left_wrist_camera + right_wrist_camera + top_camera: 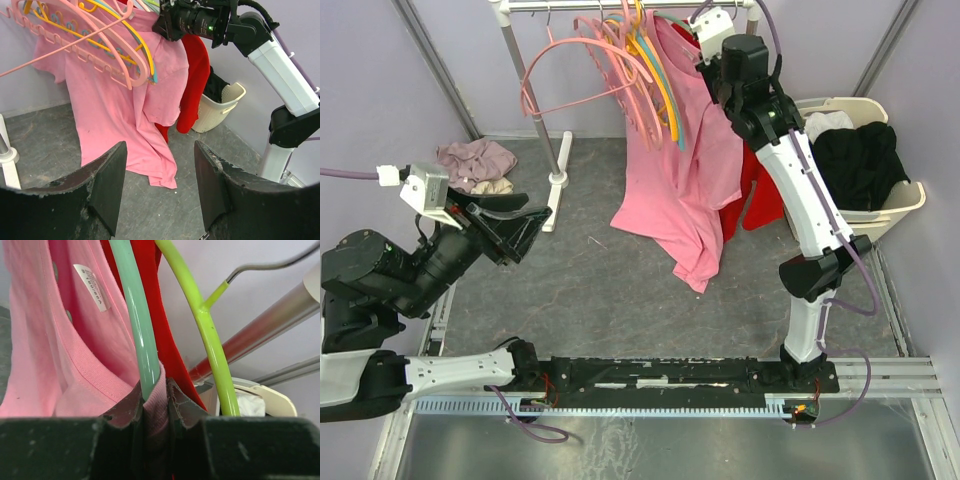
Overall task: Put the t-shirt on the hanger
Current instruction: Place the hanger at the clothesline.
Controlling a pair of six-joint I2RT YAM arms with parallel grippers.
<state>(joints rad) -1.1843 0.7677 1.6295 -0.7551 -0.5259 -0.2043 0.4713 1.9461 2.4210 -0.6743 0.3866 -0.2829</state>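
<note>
Next, my right gripper needs to let go of the collar close to where it is now, since the mint hanger (137, 315) runs down inside the neck opening.
The pink t-shirt (685, 180) hangs from the rail at the back, its hem trailing on the grey floor (110, 110). My right gripper (703, 47) is up at the shirt's neck. In the right wrist view it (155, 390) is shut on the ribbed collar (156, 405). The pale mint hanger (137, 315) runs down inside the neck opening into the pinched fold. My left gripper (520, 235) hovers high at the left, open, its fingers (107, 175) pointing toward the shirt with nothing between them.
A red shirt (750, 195) hangs behind the pink one beside a lime-green hanger (210, 340). Several pink and yellow hangers (610, 60) crowd the rail. A beige laundry basket (910, 200) stands at the right, a clothes heap (475, 160) at the left, and the rack's foot (557, 180) between.
</note>
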